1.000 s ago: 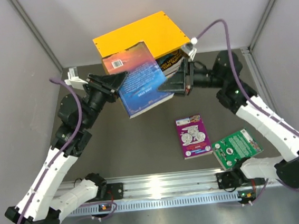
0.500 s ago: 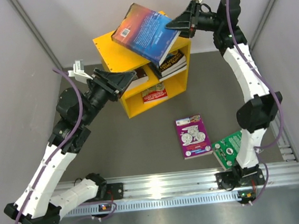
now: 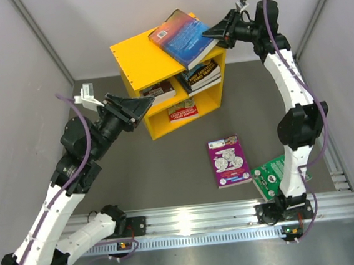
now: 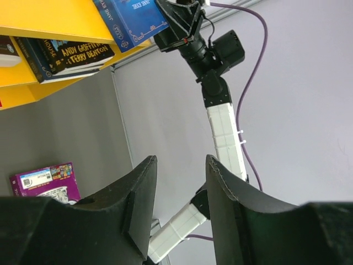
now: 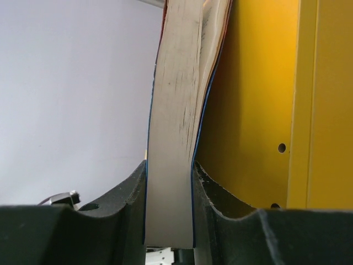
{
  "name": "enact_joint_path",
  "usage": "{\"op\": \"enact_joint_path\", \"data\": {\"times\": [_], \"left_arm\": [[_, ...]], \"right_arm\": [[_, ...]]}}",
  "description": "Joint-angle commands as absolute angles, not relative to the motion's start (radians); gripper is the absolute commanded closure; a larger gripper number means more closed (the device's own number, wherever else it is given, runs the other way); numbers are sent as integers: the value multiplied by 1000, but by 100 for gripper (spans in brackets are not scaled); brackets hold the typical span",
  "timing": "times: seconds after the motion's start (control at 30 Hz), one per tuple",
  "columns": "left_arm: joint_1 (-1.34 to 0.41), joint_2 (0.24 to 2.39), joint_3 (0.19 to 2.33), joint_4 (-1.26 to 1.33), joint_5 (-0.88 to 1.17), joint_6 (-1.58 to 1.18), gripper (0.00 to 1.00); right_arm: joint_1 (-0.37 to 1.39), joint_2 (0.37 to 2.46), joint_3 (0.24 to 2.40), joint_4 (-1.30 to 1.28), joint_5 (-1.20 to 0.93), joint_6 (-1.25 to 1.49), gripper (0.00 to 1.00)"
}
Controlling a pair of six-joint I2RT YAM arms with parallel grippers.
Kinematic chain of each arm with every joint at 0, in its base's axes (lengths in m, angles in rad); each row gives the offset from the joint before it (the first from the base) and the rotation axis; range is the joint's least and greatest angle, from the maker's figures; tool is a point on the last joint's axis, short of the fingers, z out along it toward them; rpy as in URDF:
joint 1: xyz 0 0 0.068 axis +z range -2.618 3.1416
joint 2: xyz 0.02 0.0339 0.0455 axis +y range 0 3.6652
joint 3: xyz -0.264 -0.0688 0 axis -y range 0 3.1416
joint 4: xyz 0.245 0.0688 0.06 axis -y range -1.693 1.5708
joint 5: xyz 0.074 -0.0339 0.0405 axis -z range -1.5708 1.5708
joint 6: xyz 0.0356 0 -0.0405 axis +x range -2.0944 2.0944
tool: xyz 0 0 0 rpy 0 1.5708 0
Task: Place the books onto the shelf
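My right gripper needs to move the book to the right in the top view next and then let go of the book's edge, because the shelf's top is already under the book.
The yellow shelf stands at the back of the table. A thick blue book lies over the right end of its top, and my right gripper is shut on that book's edge; in the right wrist view the page block fills the gap between the jaws, with the shelf's yellow side next to it. My left gripper hangs open and empty just left of the shelf front. Books lie in the upper compartment, one in the lower. A purple book and a green book lie on the table.
Grey walls enclose the table on the left, back and right. A metal rail runs along the near edge by the arm bases. In the left wrist view the right arm rises past the shelf.
The right arm carried the blue book from in front of the shelf back over its top. The left gripper let go of it, opened and drew back to the left.
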State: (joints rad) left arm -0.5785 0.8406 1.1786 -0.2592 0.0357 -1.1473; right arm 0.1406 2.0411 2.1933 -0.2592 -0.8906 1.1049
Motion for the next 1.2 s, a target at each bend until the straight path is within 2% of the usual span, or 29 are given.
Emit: {"op": "enact_joint_path", "data": {"times": [0.0, 0.27, 0.63, 0.67, 0.7, 0.73, 0.83, 1.17], "left_arm": [[-583, 824, 1157, -259, 12, -1129, 55], [-583, 828, 1143, -258, 17, -1135, 55], [-583, 818, 1138, -262, 15, -1143, 56], [-583, 815, 1135, -261, 15, -1143, 56], [-583, 813, 1134, -261, 17, -1146, 56], [-583, 813, 1132, -261, 18, -1147, 56], [-583, 811, 1134, -264, 26, -1154, 57], [-583, 799, 1163, -348, 49, -1134, 60]], "right_arm": [[135, 1925, 2217, -239, -802, 984, 100], [132, 1858, 2186, -394, -582, 822, 100], [138, 1859, 2157, -379, -660, 793, 100], [138, 1859, 2155, -379, -666, 789, 97], [138, 1858, 2154, -383, -670, 782, 85], [138, 1856, 2154, -396, -661, 773, 43], [135, 1838, 2154, -457, -623, 723, 1], [20, 1723, 2197, -778, -289, 545, 0]]}}
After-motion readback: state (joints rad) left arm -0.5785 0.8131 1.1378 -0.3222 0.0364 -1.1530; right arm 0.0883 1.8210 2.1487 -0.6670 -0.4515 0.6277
